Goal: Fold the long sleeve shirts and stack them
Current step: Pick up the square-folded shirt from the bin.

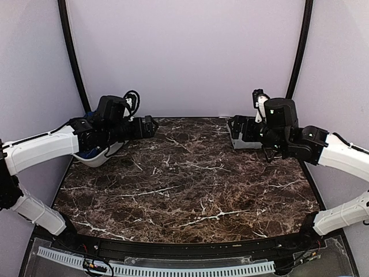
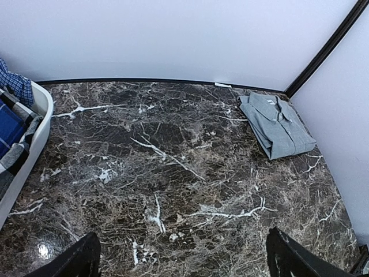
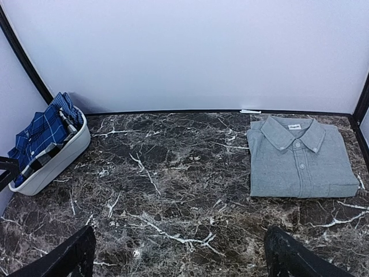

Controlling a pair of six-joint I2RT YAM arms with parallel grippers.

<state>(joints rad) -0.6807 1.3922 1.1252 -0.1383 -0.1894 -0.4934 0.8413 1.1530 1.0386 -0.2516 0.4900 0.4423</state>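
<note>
Next, my left gripper moves to the left in the top view and down onto the plaid shirt in the basket (image 1: 90, 152) (image 2: 14, 128), since the grey shirt lies folded.
The plain grey shirt (image 3: 300, 158) lies folded flat, collar up, at the table's far right; it also shows in the left wrist view (image 2: 277, 124) and partly under my right arm in the top view (image 1: 241, 142). The blue and black plaid shirt (image 3: 40, 135) is crumpled in a white basket (image 3: 57, 161) at the far left, and shows at the left edge of the left wrist view (image 2: 11, 112). My left gripper (image 2: 184, 262) is open and empty above the table near the basket (image 1: 95, 158). My right gripper (image 3: 179, 262) is open and empty, held above the table by the grey shirt.
The dark marble table (image 1: 184, 184) is enclosed by pale walls with black corner posts (image 1: 72, 55). A small white scrap (image 3: 251, 111) lies at the back edge behind the grey shirt.
</note>
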